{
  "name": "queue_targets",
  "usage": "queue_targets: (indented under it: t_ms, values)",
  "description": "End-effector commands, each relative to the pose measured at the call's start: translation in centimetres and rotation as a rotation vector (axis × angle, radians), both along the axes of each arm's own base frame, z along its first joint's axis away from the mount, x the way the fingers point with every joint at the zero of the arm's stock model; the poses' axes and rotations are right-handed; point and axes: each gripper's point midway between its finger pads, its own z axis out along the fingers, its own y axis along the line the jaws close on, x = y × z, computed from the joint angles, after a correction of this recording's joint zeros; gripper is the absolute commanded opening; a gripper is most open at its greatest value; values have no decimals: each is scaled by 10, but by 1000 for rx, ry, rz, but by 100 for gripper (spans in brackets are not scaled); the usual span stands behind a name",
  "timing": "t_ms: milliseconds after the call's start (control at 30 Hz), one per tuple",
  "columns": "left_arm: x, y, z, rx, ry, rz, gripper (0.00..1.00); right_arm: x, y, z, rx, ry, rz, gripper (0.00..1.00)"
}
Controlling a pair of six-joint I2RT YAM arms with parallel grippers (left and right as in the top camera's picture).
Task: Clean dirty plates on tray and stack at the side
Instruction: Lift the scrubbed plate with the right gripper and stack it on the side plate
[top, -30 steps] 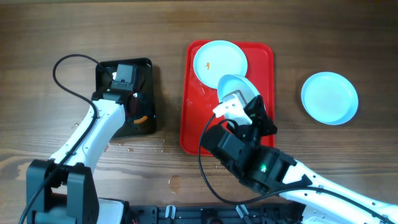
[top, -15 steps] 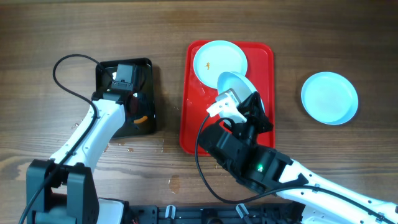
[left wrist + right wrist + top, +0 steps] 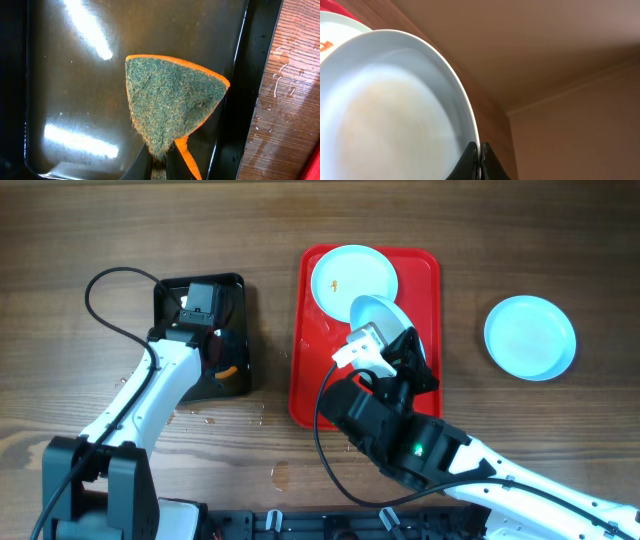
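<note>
The third plate (image 3: 530,338) lies clean off the tray, so the robot's right gripper will go to the right in the overhead view next and set its plate down on it.
My right gripper (image 3: 392,340) is shut on the rim of a pale blue-white plate (image 3: 382,318) and holds it tilted up on edge over the red tray (image 3: 428,290); in the right wrist view the plate (image 3: 390,110) fills the left, pinched at my fingers (image 3: 480,155). A second plate (image 3: 352,277) with a small orange smear lies flat at the tray's far end. A third plate (image 3: 530,337) sits on the table to the right of the tray. My left gripper (image 3: 162,167) is shut on a green-and-orange sponge (image 3: 172,102) inside the black tray (image 3: 238,310).
Water drops lie on the wood (image 3: 215,418) in front of the black tray and near the front edge. My left arm's cable (image 3: 105,300) loops over the table at the left.
My right gripper has tipped the held plate a little further up and to the left. The left arm has not moved.
</note>
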Motion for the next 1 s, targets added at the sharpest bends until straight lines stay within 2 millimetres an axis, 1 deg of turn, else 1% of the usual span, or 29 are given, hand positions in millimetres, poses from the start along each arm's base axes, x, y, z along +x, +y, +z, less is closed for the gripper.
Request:
queue_targets:
  t_ms: [0, 800, 867, 933, 967]
  values:
    - [1, 0, 2, -5, -5, -11, 4, 0, -1, 9, -5, -31, -22, 4]
    - [1, 0, 1, -5, -5, -11, 4, 0, -1, 9, 5, -34, -24, 4]
    - [1, 0, 2, -5, -5, -11, 4, 0, 3, 2, 39, -11, 1, 4]
    - [1, 0, 1, -5, -5, -11, 4, 1, 10, -18, 109, 66, 46, 4]
    - [1, 0, 1, -5, -5, -11, 4, 3, 8, -27, 164, 91, 39, 4]
